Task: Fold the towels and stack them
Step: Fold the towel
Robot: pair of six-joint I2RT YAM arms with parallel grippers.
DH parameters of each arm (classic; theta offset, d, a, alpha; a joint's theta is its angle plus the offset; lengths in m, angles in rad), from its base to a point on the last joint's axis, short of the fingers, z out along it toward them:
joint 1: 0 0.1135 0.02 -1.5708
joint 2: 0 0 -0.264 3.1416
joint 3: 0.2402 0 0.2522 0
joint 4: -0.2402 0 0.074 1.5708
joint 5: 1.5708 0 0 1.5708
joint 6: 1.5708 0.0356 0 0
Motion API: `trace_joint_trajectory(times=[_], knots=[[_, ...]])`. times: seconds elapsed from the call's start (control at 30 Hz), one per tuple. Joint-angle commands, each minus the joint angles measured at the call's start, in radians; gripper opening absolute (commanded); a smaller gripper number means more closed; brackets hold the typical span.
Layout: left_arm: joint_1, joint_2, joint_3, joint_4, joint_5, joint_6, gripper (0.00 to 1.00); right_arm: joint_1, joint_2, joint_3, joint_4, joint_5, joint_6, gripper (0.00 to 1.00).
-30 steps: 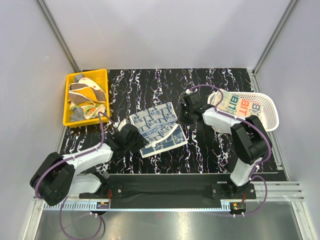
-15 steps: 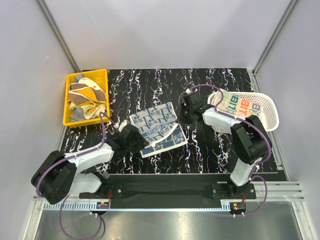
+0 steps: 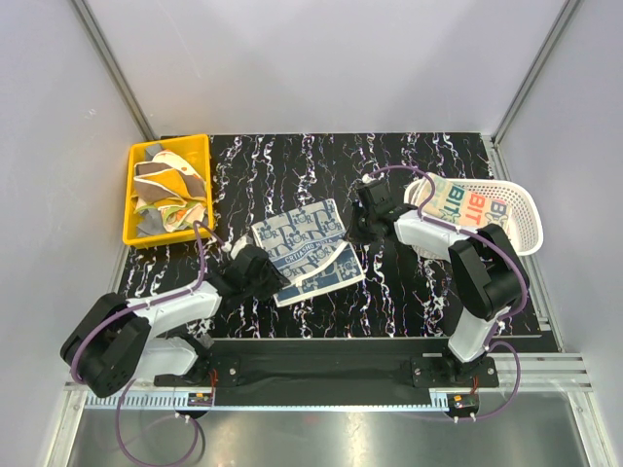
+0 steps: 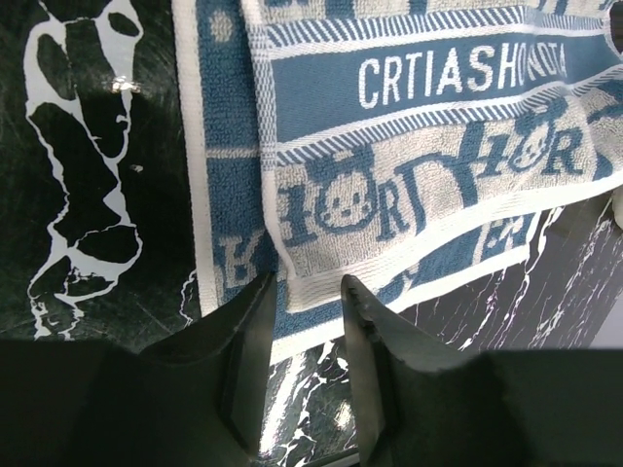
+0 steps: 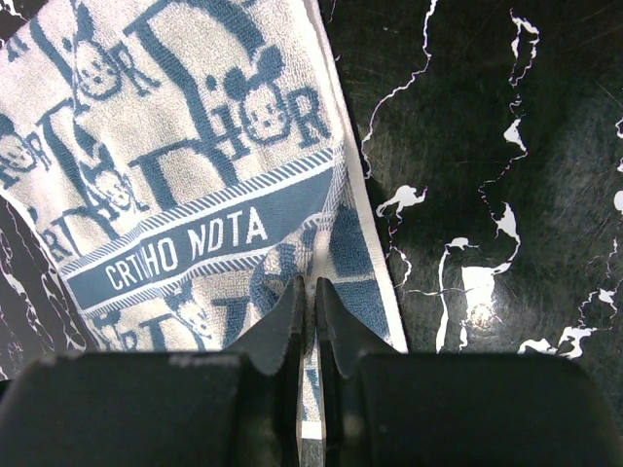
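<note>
I should next pull the towel's pinched edge back over the towel's basket-side near corner (image 3: 361, 277) with my right gripper and let it go, because the towel's upper layer leaves the near part of the bottom layer bare.
A blue-white patterned towel (image 3: 307, 251) lies partly folded on the black marbled table, its right part lifted in a fold. My right gripper (image 3: 362, 230) is shut on the towel's right edge; in the right wrist view the jaws (image 5: 313, 292) pinch a raised ridge of the towel (image 5: 195, 195). My left gripper (image 3: 265, 276) is open at the towel's near-left edge; in the left wrist view the gripper (image 4: 304, 306) straddles the towel's white border (image 4: 321, 321) with a gap on both sides. A cream lettered towel (image 3: 465, 204) lies in the white basket.
A yellow bin (image 3: 139, 236) at the far left holds several crumpled grey and orange-yellow towels (image 3: 167, 190). A white slotted basket (image 3: 526, 229) stands at the right, close behind my right arm. Grey walls enclose the table on three sides.
My left gripper has crept slightly forward onto the towel's near-left edge. The right gripper and the towel have stayed in place.
</note>
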Motion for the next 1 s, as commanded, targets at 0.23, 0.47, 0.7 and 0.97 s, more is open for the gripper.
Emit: trace_joint_trajectory(times=[0.23,0.47,0.7,0.97], knots=[[-0.004,-0.021,0.005,0.051,-0.001,0.007,0.23,0.014,-0.012,0.005,0.033,0.004,0.006,0.00],[-0.004,-0.052,0.035,0.015,-0.007,0.040,0.00,0.014,-0.031,0.010,0.022,0.014,-0.003,0.00],[-0.001,-0.159,0.120,-0.134,-0.068,0.112,0.00,0.014,-0.069,0.031,-0.021,0.049,-0.028,0.00],[-0.001,-0.228,0.155,-0.214,-0.059,0.148,0.00,0.014,-0.143,0.036,-0.062,0.057,-0.040,0.00]])
